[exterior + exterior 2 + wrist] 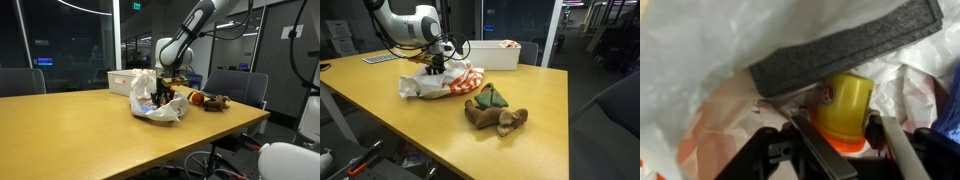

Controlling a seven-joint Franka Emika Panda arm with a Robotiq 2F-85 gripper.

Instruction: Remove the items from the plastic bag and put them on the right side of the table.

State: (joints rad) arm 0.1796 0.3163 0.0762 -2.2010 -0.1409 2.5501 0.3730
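Observation:
Next, the gripper rises from the bag, crosses past the bag's edge to the open tabletop [465, 98] beside the green item, and releases the yellow item from above the table.
The wrinkly white plastic bag [152, 103] [438, 84] lies on the tan table [80, 135] [545, 100], and my gripper [169, 88] [437, 66] reaches down into its mouth. In the wrist view the gripper [837, 125] has a yellow item with an orange rim [845, 105] between its fingers, both pressing its sides. A dark grey foam block [840, 48] lies just beyond it inside the bag [700, 60]. Brown and green soft items [495, 110] [210, 100] lie on the table beside the bag.
A white rectangular box [125, 80] [498, 52] stands behind the bag. Chairs [240, 88] line the table's far side. A keyboard [380, 58] lies near the table's far edge in an exterior view.

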